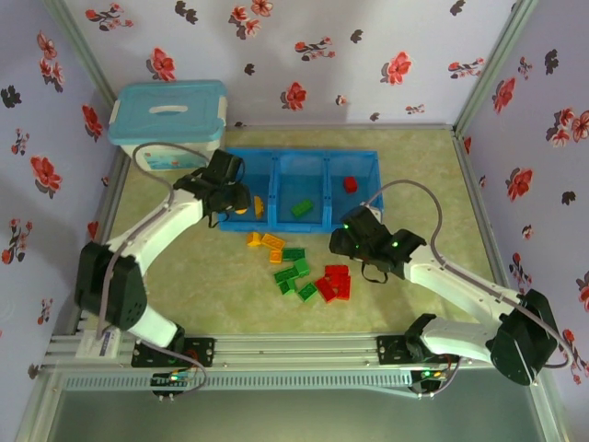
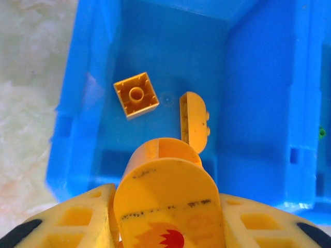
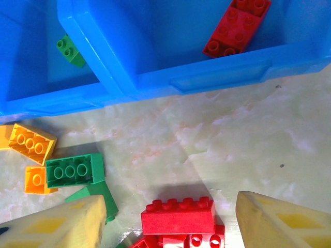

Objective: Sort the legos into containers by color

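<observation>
The bare far bottom of the section with orange-yellow legos lies below and outward of my left gripper, so my left gripper will next move outward and down and release the rounded lego over that bottom.
The bright-blue tray (image 1: 276, 166) lies across the middle of the table. My left gripper (image 1: 232, 197) hangs over the tray's left compartment (image 2: 170, 46), shut on an orange-yellow rounded lego (image 2: 168, 191). Two orange-yellow legos (image 2: 136, 95) (image 2: 194, 121) lie on that compartment's floor. The middle compartment holds a green lego (image 1: 302, 208) and the right one a red lego (image 3: 237, 27). My right gripper (image 3: 170, 222) stands open above the loose pile. A red lego (image 3: 178, 217) lies on the table between its fingers (image 3: 67, 219). Green legos (image 1: 293, 272) and orange-yellow legos (image 1: 267, 244) lie beside it.
A white storage box with a pale-blue lid (image 1: 168, 120) stands at the back left, close behind my left arm. Flowered walls close in the table on three sides. Bare table (image 1: 433, 184) lies to the right of the tray.
</observation>
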`<state>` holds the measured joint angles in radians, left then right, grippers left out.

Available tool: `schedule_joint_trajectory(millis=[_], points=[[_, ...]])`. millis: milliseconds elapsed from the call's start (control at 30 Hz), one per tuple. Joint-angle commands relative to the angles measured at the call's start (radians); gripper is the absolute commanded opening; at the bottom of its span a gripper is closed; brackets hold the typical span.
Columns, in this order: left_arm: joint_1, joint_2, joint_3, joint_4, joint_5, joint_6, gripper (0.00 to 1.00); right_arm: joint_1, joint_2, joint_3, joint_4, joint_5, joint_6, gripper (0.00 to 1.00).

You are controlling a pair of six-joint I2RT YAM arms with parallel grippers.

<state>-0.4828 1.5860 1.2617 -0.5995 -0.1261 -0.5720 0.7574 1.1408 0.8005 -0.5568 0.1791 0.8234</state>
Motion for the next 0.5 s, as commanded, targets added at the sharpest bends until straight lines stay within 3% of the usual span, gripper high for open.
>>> schedule_joint_trajectory(millis=[0,267,300,400,467], points=[[0.022,0.095,0.102,-0.012,0.032,0.062,0.28,0.014,0.009,0.011,-0.009,0.014,0.022,0.67],[0.068,0.331,0.362,-0.112,0.057,0.109,0.28,0.03,-0.001,0.022,-0.023,0.022,0.021,0.68],[0.07,0.348,0.392,-0.135,0.06,0.111,0.32,0.034,-0.001,0.022,-0.023,0.02,0.02,0.68],[0.068,0.345,0.418,-0.149,0.071,0.111,0.68,0.05,-0.003,0.022,-0.017,0.009,-0.01,0.7],[0.066,0.319,0.406,-0.142,0.074,0.109,0.75,0.058,-0.004,0.025,-0.026,0.011,-0.023,0.71]])
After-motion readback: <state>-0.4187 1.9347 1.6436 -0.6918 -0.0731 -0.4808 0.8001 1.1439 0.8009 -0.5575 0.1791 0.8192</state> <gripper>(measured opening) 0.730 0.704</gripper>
